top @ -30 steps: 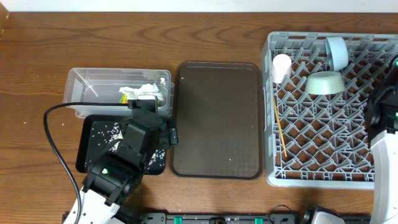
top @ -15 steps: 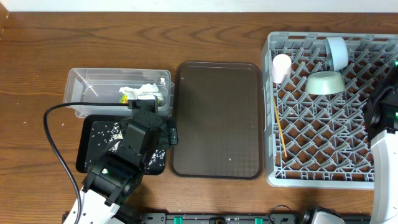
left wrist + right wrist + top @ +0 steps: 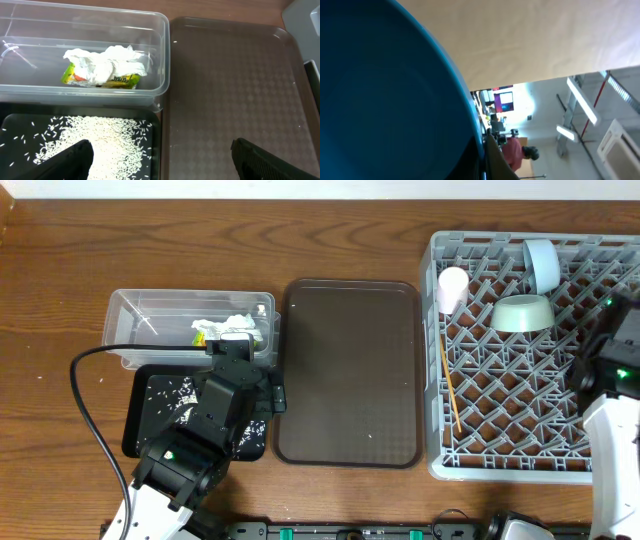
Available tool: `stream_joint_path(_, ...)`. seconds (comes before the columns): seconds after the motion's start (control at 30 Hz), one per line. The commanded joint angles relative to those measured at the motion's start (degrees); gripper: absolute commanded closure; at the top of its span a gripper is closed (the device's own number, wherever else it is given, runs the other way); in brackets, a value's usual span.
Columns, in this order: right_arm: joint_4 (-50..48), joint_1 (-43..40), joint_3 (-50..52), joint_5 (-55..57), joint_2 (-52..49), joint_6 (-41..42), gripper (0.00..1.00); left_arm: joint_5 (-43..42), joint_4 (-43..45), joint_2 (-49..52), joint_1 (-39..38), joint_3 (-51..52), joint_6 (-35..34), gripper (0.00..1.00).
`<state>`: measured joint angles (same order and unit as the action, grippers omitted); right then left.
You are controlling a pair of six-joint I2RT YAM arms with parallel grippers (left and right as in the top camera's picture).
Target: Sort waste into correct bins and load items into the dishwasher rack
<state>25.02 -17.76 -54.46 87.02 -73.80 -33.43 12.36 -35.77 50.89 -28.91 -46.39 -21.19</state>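
Empty rack wires beside the pale-green bowl are below my right gripper, to the left in the overhead view. I will lower it there next and release the plate (image 3: pixel 385 100).
My left gripper (image 3: pixel 160 167) (image 3: pixel 268 394) is open and empty, over the seam between the black tray (image 3: pixel 140 420) and the brown tray. Pale rice grains (image 3: pixel 100 142) lie scattered in the black tray. The clear tub (image 3: pixel 130 310) holds the white napkin (image 3: pixel 107 62) and the yellow-green wrapper (image 3: pixel 120 80). The grey rack (image 3: pixel 520 410) holds the white-pink cup (image 3: pixel 452 288), the pale-green bowl (image 3: pixel 522 313), the light-blue bowl (image 3: pixel 543 263) and the chopsticks (image 3: pixel 450 385). My right gripper (image 3: pixel 484 160) (image 3: pixel 610 345) is shut on the rim of the dark-blue plate (image 3: pixel 385 100) over the rack's right side.
The brown serving tray (image 3: pixel 350 370) lies between the bins and the rack, with a few specks on it. A black cable (image 3: pixel 85 395) curves across the table left of the black tray. The right wrist view points sideways across the room.
My right arm has moved left, further in over the rack's right side. The left arm has not moved.
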Motion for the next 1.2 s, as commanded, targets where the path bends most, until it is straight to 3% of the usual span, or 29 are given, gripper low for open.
stream_joint_path(0.0,-1.01,0.98,3.02,-0.94,-0.17,1.66,0.99,0.09,0.0,-0.04,0.22,-1.09,-0.52,0.09)
stream_joint_path(0.6,-8.57,2.62,4.0,-1.6,-1.55,0.76,0.99,0.09,0.0,-0.04,0.22,-1.09,-0.55,0.09)
stream_joint_path(0.9,-8.5,2.64,4.02,-1.64,-1.55,8.13,0.99,0.09,0.0,-0.04,0.22,-1.09,-0.55,0.09)
stream_joint_path(1.17,-8.35,2.8,4.02,-2.51,-1.55,8.13,0.99,0.09,0.0,-0.04,0.22,-1.09,-0.55,0.09)
